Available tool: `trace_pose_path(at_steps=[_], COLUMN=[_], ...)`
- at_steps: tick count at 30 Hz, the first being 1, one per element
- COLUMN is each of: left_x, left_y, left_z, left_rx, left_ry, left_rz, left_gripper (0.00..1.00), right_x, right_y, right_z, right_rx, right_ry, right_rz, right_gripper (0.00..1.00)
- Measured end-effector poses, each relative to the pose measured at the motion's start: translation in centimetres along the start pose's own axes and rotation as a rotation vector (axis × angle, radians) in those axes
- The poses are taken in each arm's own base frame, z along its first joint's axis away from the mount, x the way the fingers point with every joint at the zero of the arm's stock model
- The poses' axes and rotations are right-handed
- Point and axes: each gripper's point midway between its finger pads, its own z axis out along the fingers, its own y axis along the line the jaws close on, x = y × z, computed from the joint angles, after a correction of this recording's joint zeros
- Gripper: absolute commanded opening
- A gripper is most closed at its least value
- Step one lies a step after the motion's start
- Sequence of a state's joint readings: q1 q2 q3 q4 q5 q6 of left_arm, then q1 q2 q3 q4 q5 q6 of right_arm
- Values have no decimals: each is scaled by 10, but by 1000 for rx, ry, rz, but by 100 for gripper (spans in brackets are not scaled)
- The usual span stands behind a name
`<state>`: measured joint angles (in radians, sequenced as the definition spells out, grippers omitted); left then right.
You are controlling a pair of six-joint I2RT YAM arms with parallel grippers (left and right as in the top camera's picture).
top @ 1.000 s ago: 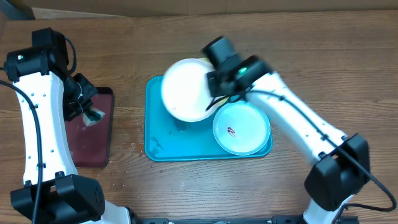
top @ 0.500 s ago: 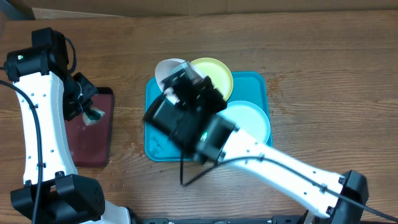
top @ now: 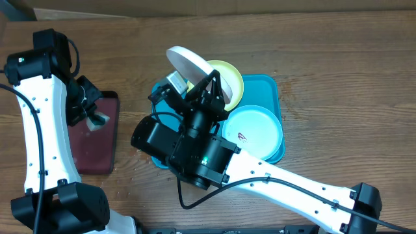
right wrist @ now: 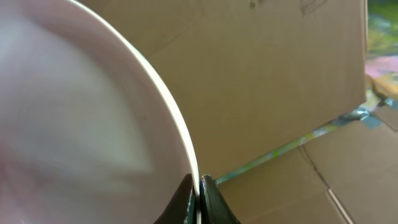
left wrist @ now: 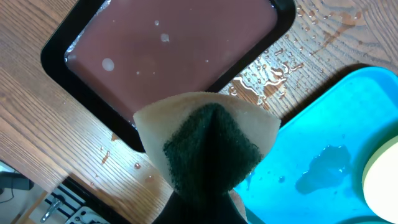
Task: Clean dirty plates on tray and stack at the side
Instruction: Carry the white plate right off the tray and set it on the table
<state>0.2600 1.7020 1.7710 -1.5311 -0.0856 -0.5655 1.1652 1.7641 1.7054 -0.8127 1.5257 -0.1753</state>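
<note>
My right gripper needs to swing past the turquoise tray [top: 270, 88], lower the white plate flat and release it, because there is bare wood below, to the tray's right in the overhead view.
My right gripper [right wrist: 199, 185] is shut on the rim of the white plate [right wrist: 81, 106], which is lifted and tipped steeply on edge above the far left of the turquoise tray [top: 270, 88]. Seen from overhead, the white plate [top: 187, 67] stands over the yellow-green plate [top: 231, 79], and the right gripper [top: 200, 91] sits just below it. The pale mint plate [top: 257, 130] lies flat in the tray's right half with a dark smear [top: 242, 138]. My left gripper [top: 91, 116] is shut on a green and yellowish sponge [left wrist: 208, 146] above the maroon tray [left wrist: 174, 43].
The maroon tray [top: 94, 140] lies left of the turquoise tray and holds a film of liquid. Water drops dot the wood [left wrist: 273, 62] between the two trays, and a puddle [left wrist: 323, 168] sits in the turquoise tray. Cardboard [right wrist: 280, 74] stands behind the table.
The right arm has raised the white plate off the tray and tipped it on edge, swinging up close under the overhead camera and uncovering the yellow-green plate. The left arm has not moved.
</note>
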Motion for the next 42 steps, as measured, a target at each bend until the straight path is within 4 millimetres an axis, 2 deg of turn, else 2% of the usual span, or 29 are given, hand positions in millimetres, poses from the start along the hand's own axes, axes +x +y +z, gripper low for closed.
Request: trace_pose_path(at_steps=[3,5,10,13,16,20,24,30,33,35,37,41,42], left_x=[0,0,0,0,2,3,4,3,3,3,3,2,2], left_y=[0,0,0,0,-1,-4,-5,-6,-6,-6,-7,-8,-8], left_z=[0,0,0,0,0,0,0,0,0,0,0,0,0], left_rx=[0,0,0,1,9,22,28,33,33,36,40,43,44], left_ry=[0,0,0,1,9,16,20,19,19,20,19,17,17], left_rz=[0,0,0,0,12,23,25,26,27,27,26,27,27], left_gripper=[4,4,4,4,4,4,4,5,4,4,4,4,4], right_x=[-2,-1,22,43,72,127,208,295,342,374,401,433,435], right_y=[4,16,72,97,105,88,43,-16,-32,-34,-26,6,10], right_z=[-2,-3,-3,14,47,98,147,193,203,206,208,204,202], right_rx=[-21,-93,-440,-618,-736,-772,-676,-488,-402,-352,-329,-390,-402], right_ry=[-8,-13,85,242,436,693,966,1140,1215,1257,1273,1270,1276], right_rz=[-11,0,104,244,383,533,683,887,957,994,1018,1034,1035], right_gripper=[4,4,4,4,4,4,4,4,4,4,3,4,4])
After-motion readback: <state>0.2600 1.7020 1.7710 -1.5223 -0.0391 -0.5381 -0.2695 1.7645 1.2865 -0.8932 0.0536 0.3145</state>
